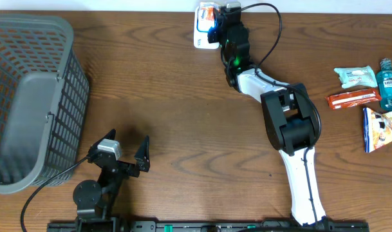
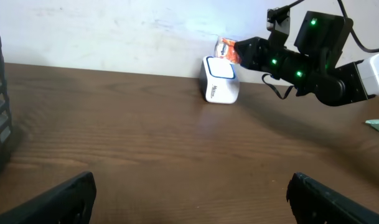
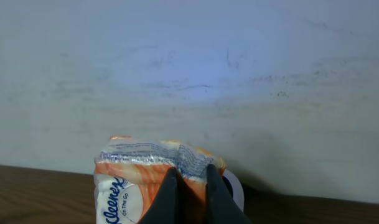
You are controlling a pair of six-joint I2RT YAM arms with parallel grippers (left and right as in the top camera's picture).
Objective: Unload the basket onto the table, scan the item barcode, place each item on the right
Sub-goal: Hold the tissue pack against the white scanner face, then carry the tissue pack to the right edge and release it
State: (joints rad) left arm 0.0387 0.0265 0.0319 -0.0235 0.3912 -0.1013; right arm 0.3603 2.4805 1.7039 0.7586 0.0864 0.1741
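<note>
Since the other items lie to its right in the overhead view, I should swing my right gripper there and release the pack over the wipes pack's bottle-side end (image 1: 372,75).
An orange and white Kleenex tissue pack (image 3: 130,186) is pinched between the fingers of my right gripper (image 3: 191,180), which is shut on its wrapper. The pack (image 1: 209,13) hangs over the white barcode scanner (image 1: 203,33) at the table's far edge by the wall. From the left wrist view the pack (image 2: 226,48) shows just above the scanner (image 2: 219,79), with the right arm (image 2: 313,56) reaching in from the right. My left gripper (image 1: 127,149) stands open near the front left, nothing between its fingers (image 2: 58,199).
A grey plastic basket (image 1: 28,96) fills the left side. At the right edge lie a wipes pack (image 1: 354,77), a red bar wrapper (image 1: 353,99), a blue mouthwash bottle (image 1: 390,84) and a snack bag (image 1: 379,129). A white wall runs behind the scanner.
</note>
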